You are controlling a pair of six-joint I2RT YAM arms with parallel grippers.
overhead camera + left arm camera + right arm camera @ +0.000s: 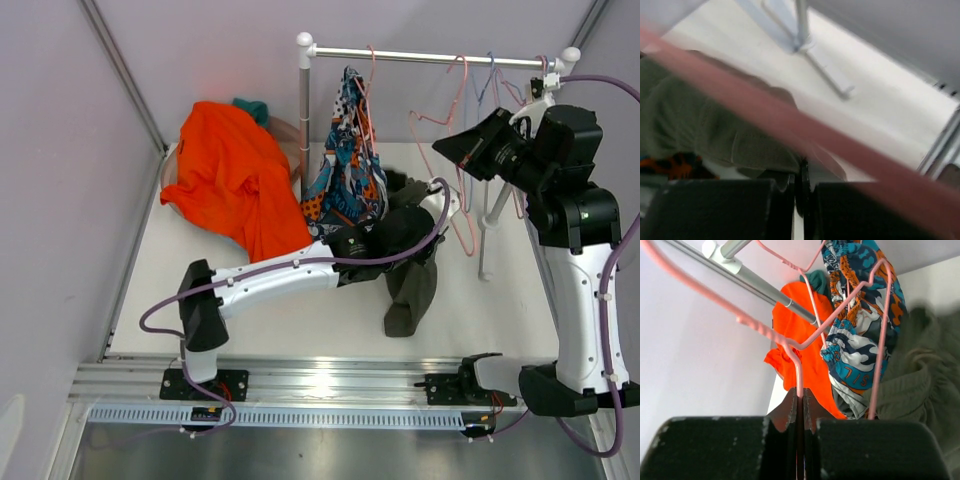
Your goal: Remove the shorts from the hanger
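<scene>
The olive green shorts (410, 285) hang from the robot's left gripper, so its right gripper will next move outward toward the rod, then lower beside the blue hangers.
The olive green shorts (410, 285) hang down from my left gripper (445, 203), which is shut on their cloth (700, 125) beside a pink hanger (466, 232). That hanger crosses the left wrist view as a blurred pink bar (790, 120). My right gripper (447, 150) is shut on the pink hanger's wire (800, 371). The printed shorts (348, 160) hang from another hanger on the rod and show in the right wrist view (860, 342). The orange shorts (235, 180) lie at the back left, with the dark teal shorts (252, 107) behind them. The light blue shorts are out of view.
The white rack's rod (430, 56) spans the back, with a post (304, 110) on the left and a foot (825, 70) on the table. Empty pink and blue hangers (490, 78) hang near the rod's right end. Grey walls stand close on both sides.
</scene>
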